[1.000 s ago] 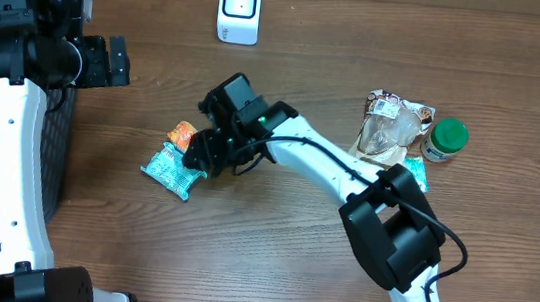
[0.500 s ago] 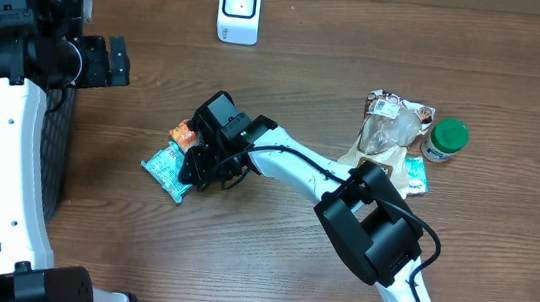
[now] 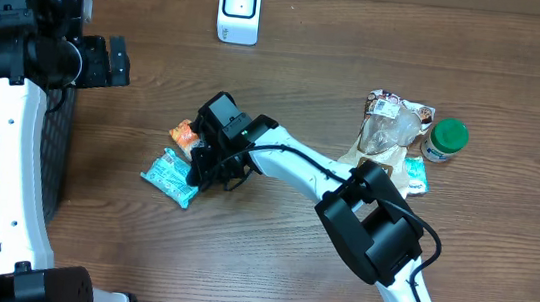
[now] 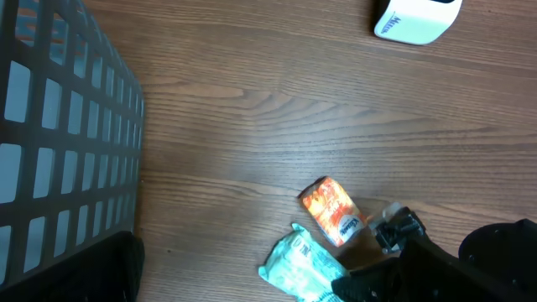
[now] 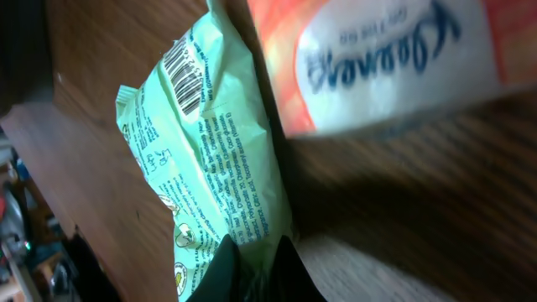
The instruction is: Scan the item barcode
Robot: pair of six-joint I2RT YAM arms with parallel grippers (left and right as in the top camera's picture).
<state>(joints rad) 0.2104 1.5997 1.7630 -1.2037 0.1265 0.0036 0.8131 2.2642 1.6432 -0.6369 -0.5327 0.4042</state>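
I will carry the packet to the bare wood to the right of my right gripper in the overhead view, away from the tissue pack (image 3: 183, 136), and release it there.
A mint-green snack packet (image 3: 169, 177) lies flat on the wooden table, left of centre. My right gripper (image 3: 201, 176) is shut on its right end. The right wrist view shows the two dark fingertips (image 5: 228, 267) pinching the packet's edge (image 5: 214, 168), with its barcode (image 5: 186, 63) facing up at the far end. An orange tissue pack (image 3: 183, 136) lies just beside it, touching or nearly so. The white scanner (image 3: 239, 9) stands at the back edge. My left gripper (image 3: 113, 61) hovers open far to the left, holding nothing. The left wrist view sees the packet (image 4: 302, 267) below it.
A black mesh basket (image 3: 57, 149) stands at the left edge under the left arm. At the right lie a clear snack bag (image 3: 393, 129), another flat packet and a green-lidded jar (image 3: 446, 137). Bare wood lies between the packet and the scanner.
My right gripper dropped down-left onto the green packet and its jaws closed on the packet's end. The packet shifted slightly. The left arm has not moved.
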